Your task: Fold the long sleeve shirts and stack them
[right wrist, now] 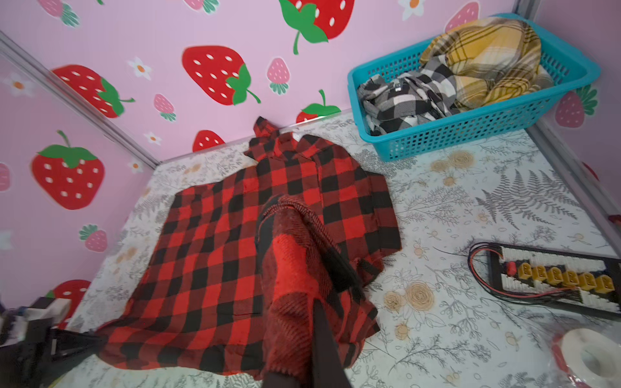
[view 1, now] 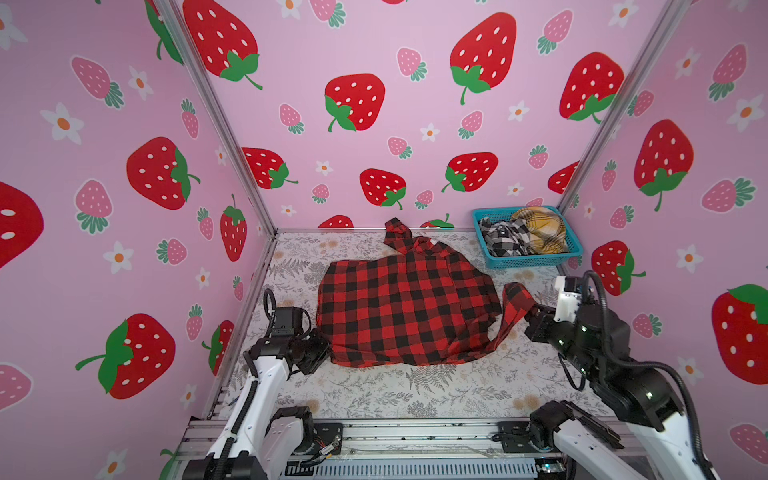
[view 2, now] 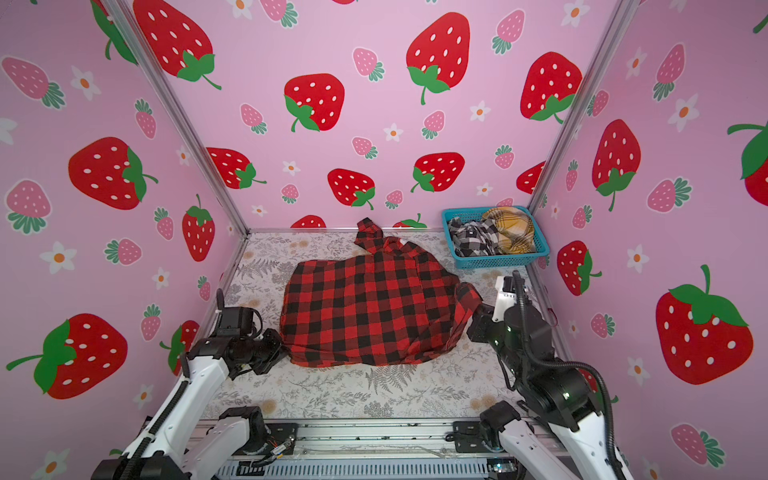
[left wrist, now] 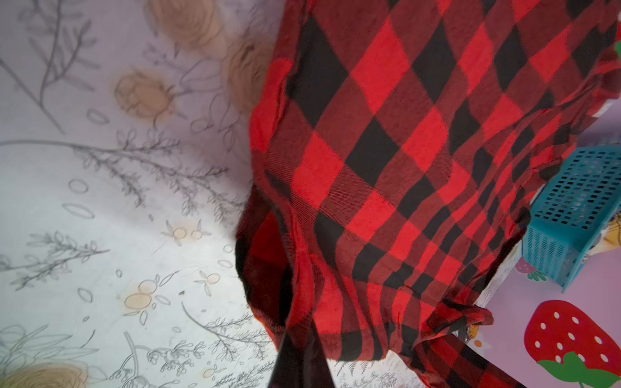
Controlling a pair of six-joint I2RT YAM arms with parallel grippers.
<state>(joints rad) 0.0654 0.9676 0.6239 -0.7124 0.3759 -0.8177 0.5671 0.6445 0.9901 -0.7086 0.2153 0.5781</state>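
Note:
The shirt's near side lies unfolded on the tabletop, so my left gripper will take the held near corner of the shirt outward over the shirt's hem end and release it there.
A red-and-black check shirt lies spread on the floral table, collar toward the right. My left gripper is shut on the shirt's left lower edge, low at the table. My right gripper is shut on a sleeve lifted high off the table at the shirt's right side. At the back right, a black-and-white plaid shirt and a mustard-yellow plaid shirt lie crumpled in a teal basket.
Strawberry-print walls close in the table on three sides. A metal rail runs along the front edge. The right wrist view shows a connector board with yellow plugs and wires and a roll of white tape at the table's right side.

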